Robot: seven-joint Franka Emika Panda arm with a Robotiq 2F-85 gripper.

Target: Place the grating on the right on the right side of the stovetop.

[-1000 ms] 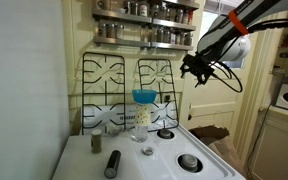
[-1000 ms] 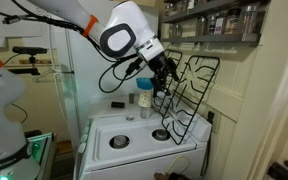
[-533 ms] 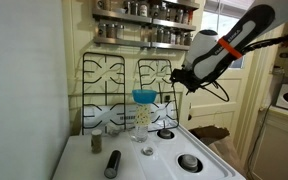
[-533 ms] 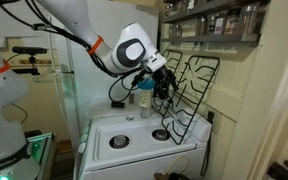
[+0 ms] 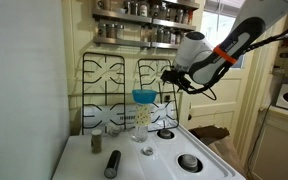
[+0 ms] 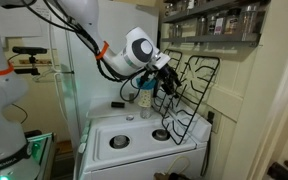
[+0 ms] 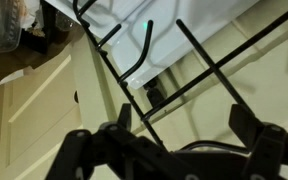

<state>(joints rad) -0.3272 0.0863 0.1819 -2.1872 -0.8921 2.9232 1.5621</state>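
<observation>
The grating's crossing bars lie ahead of my gripper, toward the blue funnel, so I need to ease it that way until one bar stands between its still-empty fingers.
The grating (image 5: 155, 80) is black and stands upright against the back wall behind the white stovetop (image 5: 149, 160), on the right of a matching grate (image 5: 106, 85). My gripper (image 5: 170, 76) hovers at the grating's upper right edge, jaws open and holding nothing. In the other exterior view the gripper (image 6: 169, 83) is right in front of the leaning grating (image 6: 196, 88), above the stovetop (image 6: 134, 132). In the wrist view thin black bars of the grating (image 7: 212, 78) cross ahead of the open gripper (image 7: 184, 120), and its fingers (image 7: 248, 120) clamp nothing.
A blue funnel (image 5: 144, 96) sits on a patterned container (image 5: 142, 122) at the stovetop's back centre. A dark grinder (image 5: 112, 163) lies and a small can (image 5: 96, 143) stands at the left. Burners (image 5: 189, 161) lie on the right. A spice shelf (image 5: 144, 25) hangs above.
My gripper has swung left and slightly down toward the right grating's upper edge, staying open. The grates have not moved.
</observation>
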